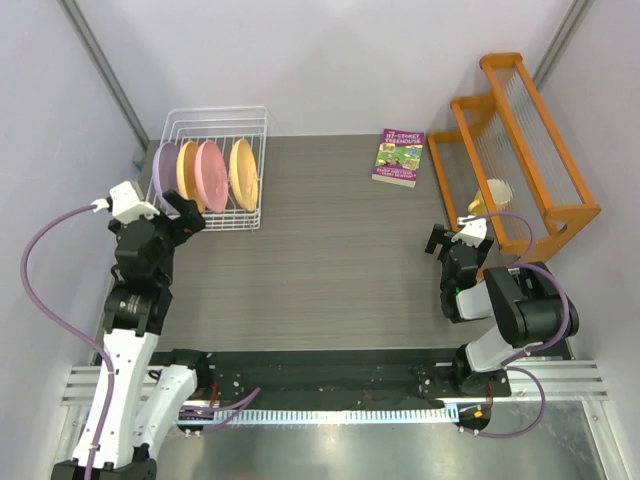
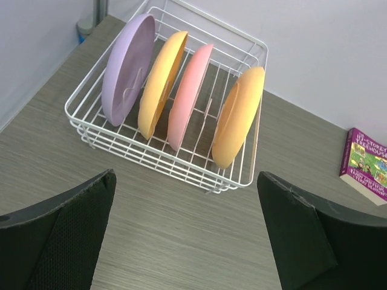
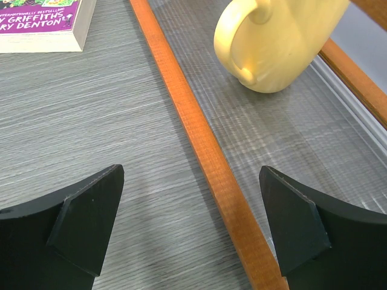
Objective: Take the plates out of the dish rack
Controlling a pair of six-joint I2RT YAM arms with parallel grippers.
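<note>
The second orange-yellow plate stands apart. I need to move my left gripper outward, to the right in the top view, and down over that plate's near rim (image 1: pixel 247 205) (image 2: pixel 223 158).
The white wire dish rack (image 1: pixel 255 130) stands at the table's back left; it also shows in the left wrist view (image 2: pixel 91 127). Upright in it, left to right: a lilac plate (image 2: pixel 127 66), an orange-yellow plate (image 2: pixel 160 81), a pink plate (image 2: pixel 188 93) and a second orange-yellow plate (image 2: pixel 239 115). In the top view they are lilac (image 1: pixel 165 170), orange-yellow (image 1: pixel 187 172), pink (image 1: pixel 211 175), orange-yellow (image 1: pixel 243 172). My left gripper (image 1: pixel 180 222) (image 2: pixel 187 235) is open and empty just in front of the rack. My right gripper (image 1: pixel 452 240) (image 3: pixel 190 232) is open and empty at the right.
An orange wooden shelf rack (image 1: pixel 520 150) stands at the back right, its base rail (image 3: pixel 199 145) between my right fingers. A pale yellow mug (image 3: pixel 278 42) (image 1: pixel 497 193) sits in it. A purple book (image 1: pixel 399 157) (image 2: pixel 366 164) (image 3: pixel 42 24) lies at back centre.
</note>
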